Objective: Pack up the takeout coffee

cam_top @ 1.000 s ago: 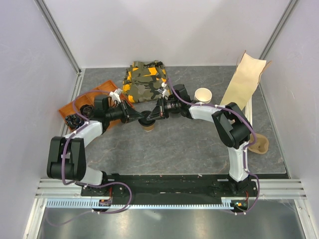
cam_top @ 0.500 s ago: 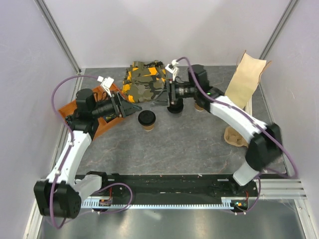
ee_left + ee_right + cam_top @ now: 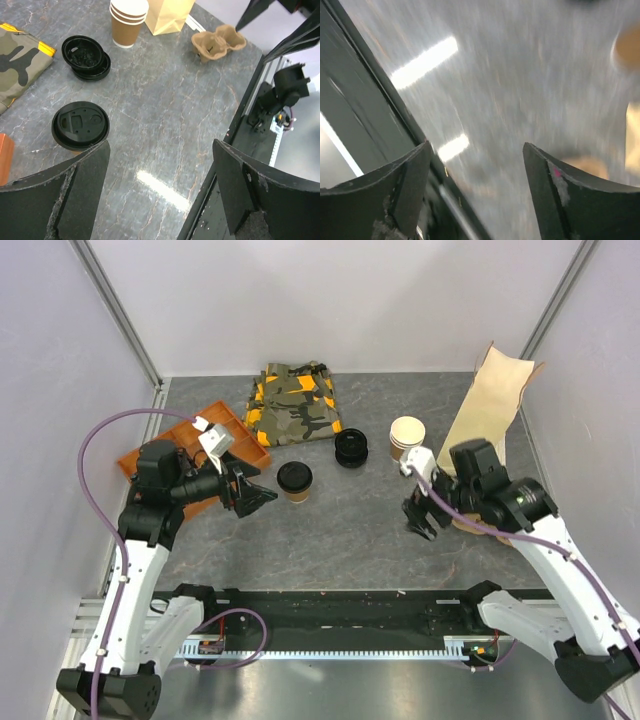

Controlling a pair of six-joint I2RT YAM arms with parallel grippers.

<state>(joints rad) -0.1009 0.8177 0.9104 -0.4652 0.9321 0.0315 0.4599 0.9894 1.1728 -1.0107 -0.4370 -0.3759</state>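
Note:
The right gripper has only table between its fingers, and next it will lower sideways onto the cup carrier's rim, which is below it and to its right in the top view.
The takeout coffee (image 3: 295,480), a brown paper cup under a black lid, stands upright and alone on the grey table; the left wrist view shows it from above (image 3: 80,125). My left gripper (image 3: 252,495) hovers just left of it, open and empty, its jaws wide apart (image 3: 160,147). My right gripper (image 3: 420,519) hangs open and empty over the table's right half, well away from the cup. Its own view (image 3: 476,150) is blurred and shows only table between the fingers.
A stack of loose black lids (image 3: 351,447) and a stack of lidless cups (image 3: 407,436) sit behind the coffee. A paper bag (image 3: 487,400) leans at the right wall. A cardboard cup carrier (image 3: 218,41), a camouflage cloth (image 3: 293,403) and an orange tray (image 3: 215,425) are also there.
Both grippers have come away from the coffee and opened. Both arms pulled away, the left mainly up and the right to the right and toward the near edge. The cup stays where it was.

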